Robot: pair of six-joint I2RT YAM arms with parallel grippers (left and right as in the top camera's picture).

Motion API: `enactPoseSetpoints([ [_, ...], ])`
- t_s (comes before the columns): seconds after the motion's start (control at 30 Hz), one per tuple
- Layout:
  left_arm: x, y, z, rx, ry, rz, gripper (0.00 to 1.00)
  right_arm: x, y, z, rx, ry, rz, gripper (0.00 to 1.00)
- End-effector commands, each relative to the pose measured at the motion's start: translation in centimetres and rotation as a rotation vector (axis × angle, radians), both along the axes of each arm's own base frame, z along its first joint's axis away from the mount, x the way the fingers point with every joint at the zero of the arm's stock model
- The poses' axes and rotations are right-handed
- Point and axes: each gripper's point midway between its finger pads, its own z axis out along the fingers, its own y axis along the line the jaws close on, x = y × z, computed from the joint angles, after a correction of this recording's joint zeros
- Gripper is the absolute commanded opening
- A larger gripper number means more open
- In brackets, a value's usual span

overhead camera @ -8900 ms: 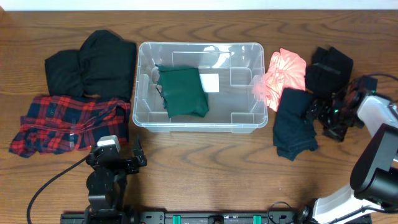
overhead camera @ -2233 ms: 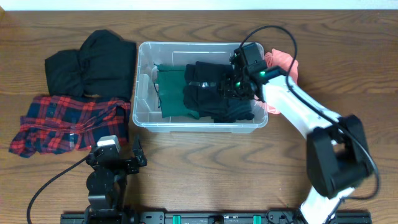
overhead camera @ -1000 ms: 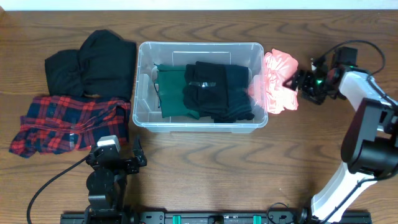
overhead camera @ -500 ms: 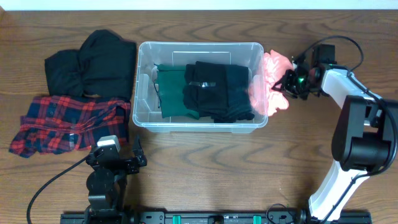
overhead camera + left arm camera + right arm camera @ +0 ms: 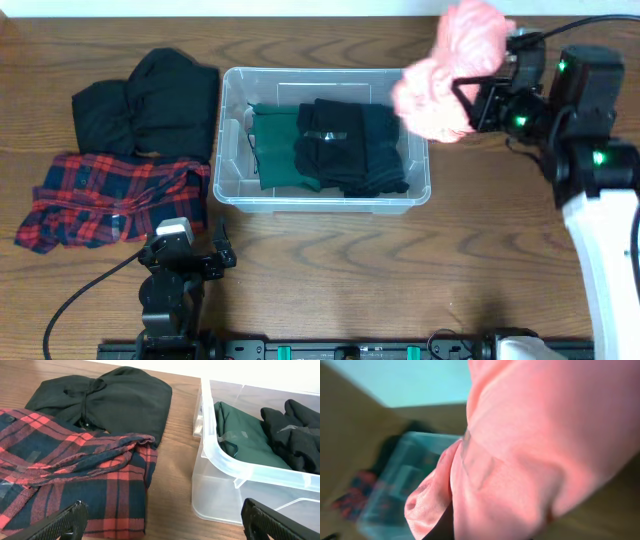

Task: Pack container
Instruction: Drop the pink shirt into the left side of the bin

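The pink garment hangs over the bin's corner, so I will next move my right gripper left in the overhead view, then down over the folded green garment (image 5: 283, 148).
The container (image 5: 228, 150) is a clear plastic bin at the table's middle. It holds a folded green garment (image 5: 283, 148) and black garments (image 5: 352, 145). My right gripper (image 5: 482, 98) is shut on a pink garment (image 5: 452, 70), which hangs in the air over the bin's far right corner. The pink garment (image 5: 520, 450) fills the right wrist view and hides the fingers; the bin (image 5: 395, 485) is a blur behind it. My left gripper (image 5: 162, 521) is open and empty, low near the front edge, facing the bin's left end (image 5: 220, 460).
A black garment (image 5: 150, 100) and a red plaid shirt (image 5: 110, 195) lie left of the bin. The plaid shirt (image 5: 75, 470) and black garment (image 5: 115, 400) lie just ahead of the left gripper. Bare wood lies right of the bin.
The right gripper shut on the pink garment beside the bin, then lifted it up and leftward over the bin's right end. The left arm has not moved.
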Motion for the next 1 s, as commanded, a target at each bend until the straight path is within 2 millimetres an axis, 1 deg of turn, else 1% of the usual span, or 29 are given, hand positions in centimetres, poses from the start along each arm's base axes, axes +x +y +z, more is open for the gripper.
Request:
enactPoseSetpoints([
  [0.0, 0.0, -0.1, -0.9, -0.005, 0.017, -0.003, 0.98, -1.4, 5.0, 0.6, 0.073, 0.013, 0.135, 0.02],
  [0.1, 0.0, -0.1, -0.9, -0.005, 0.017, -0.003, 0.98, -2.0, 10.1, 0.4, 0.094, 0.004, 0.25, 0.02],
  [0.13, 0.0, -0.1, -0.9, -0.005, 0.017, -0.003, 0.98, -2.2, 11.8, 0.0, 0.097, 0.001, 0.291, 0.03],
  [0.2, 0.0, -0.1, -0.9, -0.005, 0.017, -0.003, 0.98, -2.1, 15.3, -1.5, 0.116, 0.03, 0.345, 0.03],
  [0.23, 0.0, -0.1, -0.9, -0.005, 0.017, -0.003, 0.98, -1.9, 16.9, -2.5, 0.129, 0.058, 0.36, 0.03],
  [0.3, 0.0, -0.1, -0.9, -0.005, 0.017, -0.003, 0.98, -1.5, 19.4, -5.0, 0.152, 0.13, 0.364, 0.01],
  [0.4, 0.0, -0.1, -0.9, -0.005, 0.017, -0.003, 0.98, -0.9, 22.4, -8.8, 0.191, 0.242, 0.365, 0.01],
  [0.53, 0.0, -0.1, -0.9, -0.005, 0.017, -0.003, 0.98, -0.9, 25.9, -12.7, 0.236, 0.339, 0.386, 0.01],
  [0.63, 0.0, -0.1, -0.9, -0.005, 0.017, -0.003, 0.98, -1.2, 27.1, -15.7, 0.246, 0.429, 0.373, 0.02],
  [0.73, 0.0, -0.1, -0.9, -0.005, 0.017, -0.003, 0.98, -1.2, 27.2, -18.9, 0.203, 0.478, 0.364, 0.03],
  [0.8, 0.0, -0.1, -0.9, -0.005, 0.017, -0.003, 0.98, -1.1, 26.5, -21.3, 0.152, 0.523, 0.322, 0.03],
  [0.87, 0.0, -0.1, -0.9, -0.005, 0.017, -0.003, 0.98, -0.8, 25.4, -23.4, 0.086, 0.536, 0.296, 0.03],
  [0.9, 0.0, -0.1, -0.9, -0.005, 0.017, -0.003, 0.98, -0.7, 24.8, -24.0, 0.055, 0.535, 0.285, 0.05],
  [0.93, 0.0, -0.1, -0.9, -0.005, 0.017, -0.003, 0.98, -0.6, 24.4, -24.5, 0.025, 0.528, 0.282, 0.08],
  [0.97, 0.0, -0.1, -0.9, -0.005, 0.017, -0.003, 0.98, -0.5, 24.0, -24.7, 0.001, 0.511, 0.295, 0.16],
])
